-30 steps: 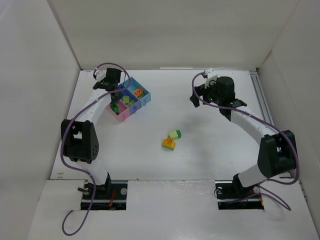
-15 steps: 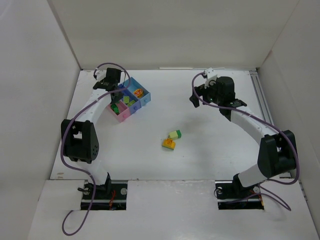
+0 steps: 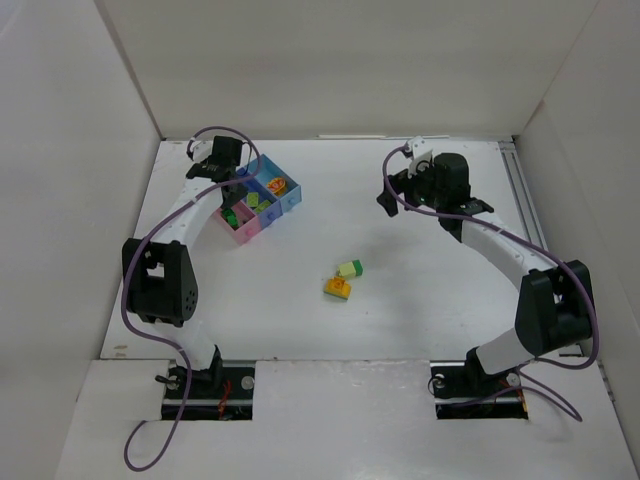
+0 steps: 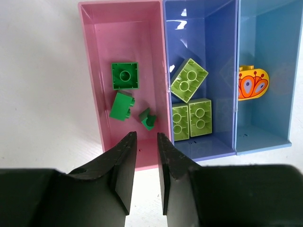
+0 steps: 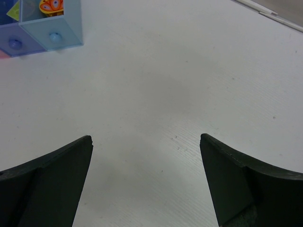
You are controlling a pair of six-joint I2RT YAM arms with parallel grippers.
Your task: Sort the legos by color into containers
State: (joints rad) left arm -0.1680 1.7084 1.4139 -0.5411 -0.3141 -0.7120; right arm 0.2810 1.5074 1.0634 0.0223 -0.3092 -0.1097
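Observation:
The unsorted lime lego is on my right gripper's left in the top view, so my right gripper should next move back toward it and lower around the lego's dark green end.
In the left wrist view my left gripper hangs above the near end of the pink compartment, jaws parted by a narrow gap with nothing between them. Three dark green legos lie in that pink bin. Lime legos lie in the purple-blue bin, and an orange-yellow lego in the light blue bin. On the table a lime lego and an orange lego lie together. My right gripper is wide open over bare table, far from them.
The containers stand at the back left under the left arm. White walls enclose the table on three sides. A rail runs along the right edge. The light blue bin's corner shows at the top left of the right wrist view.
Neither arm has visibly moved in the top view. The two loose legos lie where they were.

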